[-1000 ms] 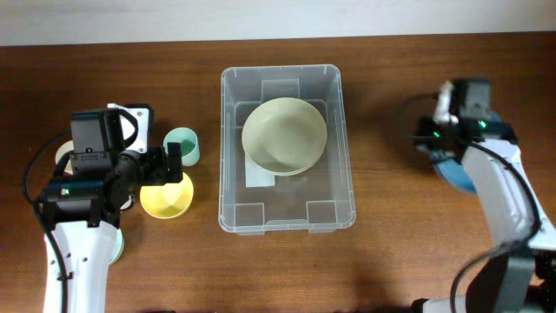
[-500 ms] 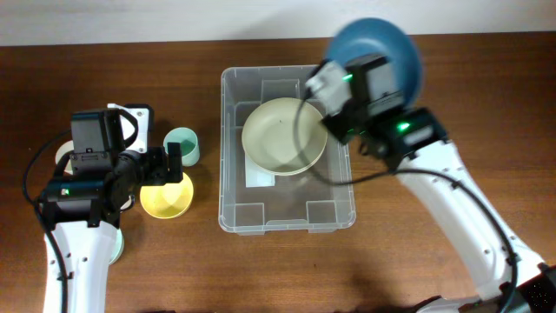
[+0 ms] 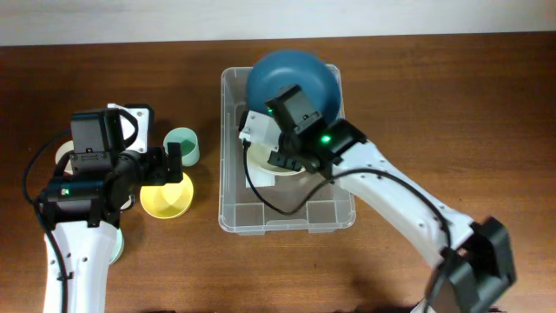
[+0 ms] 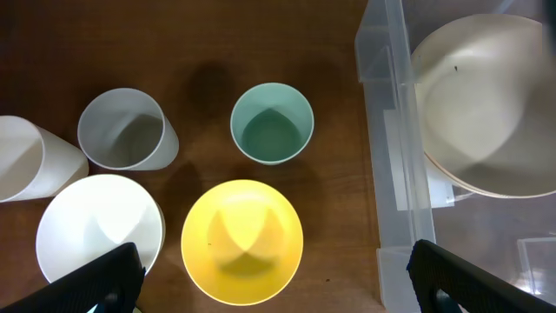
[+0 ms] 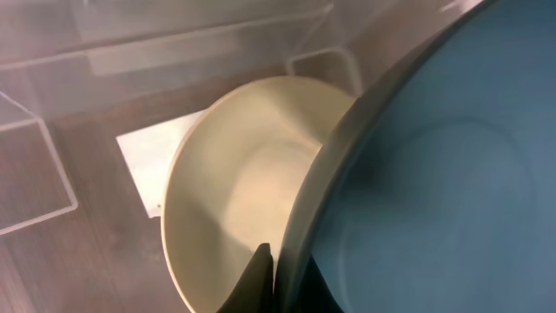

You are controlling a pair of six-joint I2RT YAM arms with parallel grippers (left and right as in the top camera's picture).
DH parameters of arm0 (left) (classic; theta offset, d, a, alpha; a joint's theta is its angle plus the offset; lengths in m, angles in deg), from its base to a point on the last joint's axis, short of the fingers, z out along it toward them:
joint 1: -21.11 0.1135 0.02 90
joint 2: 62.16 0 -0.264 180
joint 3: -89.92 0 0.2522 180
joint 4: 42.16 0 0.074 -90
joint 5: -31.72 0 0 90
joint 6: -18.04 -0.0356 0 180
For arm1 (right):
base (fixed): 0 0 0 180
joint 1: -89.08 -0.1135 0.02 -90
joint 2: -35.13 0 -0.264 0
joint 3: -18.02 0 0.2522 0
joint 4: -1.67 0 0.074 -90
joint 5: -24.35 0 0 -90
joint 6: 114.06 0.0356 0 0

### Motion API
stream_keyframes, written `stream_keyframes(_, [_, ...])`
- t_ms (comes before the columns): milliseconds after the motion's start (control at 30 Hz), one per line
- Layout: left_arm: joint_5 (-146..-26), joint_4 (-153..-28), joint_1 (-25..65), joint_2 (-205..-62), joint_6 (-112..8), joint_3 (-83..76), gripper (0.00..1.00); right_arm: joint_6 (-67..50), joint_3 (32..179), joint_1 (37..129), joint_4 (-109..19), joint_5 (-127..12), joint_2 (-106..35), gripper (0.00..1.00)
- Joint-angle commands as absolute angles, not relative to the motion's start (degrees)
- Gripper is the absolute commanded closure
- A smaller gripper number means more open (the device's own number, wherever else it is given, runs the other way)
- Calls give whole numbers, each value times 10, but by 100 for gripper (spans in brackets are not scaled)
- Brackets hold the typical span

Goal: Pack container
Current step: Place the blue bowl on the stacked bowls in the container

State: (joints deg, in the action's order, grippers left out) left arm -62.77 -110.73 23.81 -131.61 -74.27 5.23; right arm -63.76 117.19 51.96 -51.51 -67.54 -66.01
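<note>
The right gripper lowers a little next, then releases the blue bowl's rim so that the blue bowl [image 3: 288, 68] drops into the empty cream bowl [image 3: 264, 158], which lies open below it.
The clear container [image 3: 228, 187] stands mid-table with a cream bowl [image 3: 259, 163] inside, over its white label [image 5: 143, 152]. My right gripper [image 3: 291, 106] is shut on the rim of a blue bowl [image 3: 288, 68] and holds it tilted above the container's far end, just over the cream bowl [image 5: 234, 183]. In the right wrist view the fingers [image 5: 278, 261] pinch the blue bowl's [image 5: 434, 191] edge. My left gripper [image 4: 274, 280] is open and empty above a yellow bowl [image 4: 241, 241], left of the container [image 4: 391, 130].
Left of the container stand a teal cup [image 4: 271, 123], a grey cup [image 4: 126, 130], a white bowl [image 4: 97, 228] and a white cup [image 4: 26, 169]. The yellow bowl [image 3: 166, 196] and the teal cup [image 3: 182, 145] are near my left gripper [image 3: 174, 163].
My right arm has swung from the table's right side to over the container, carrying the blue bowl. The left arm has not moved.
</note>
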Motion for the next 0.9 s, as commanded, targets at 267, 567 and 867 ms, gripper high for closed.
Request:
stream_keyframes(267, [-629, -1106, 239, -1317, -739, 42, 1, -641, 1182, 527, -522, -667, -719, 80])
stream_keyframes(567, [-629, -1106, 239, -1317, -739, 42, 1, -641, 1182, 528, -524, -667, -713, 67])
stream_keyframes(867, [-628, -1107, 239, -1317, -739, 42, 1, -353, 1221, 593, -530, -710, -568, 39])
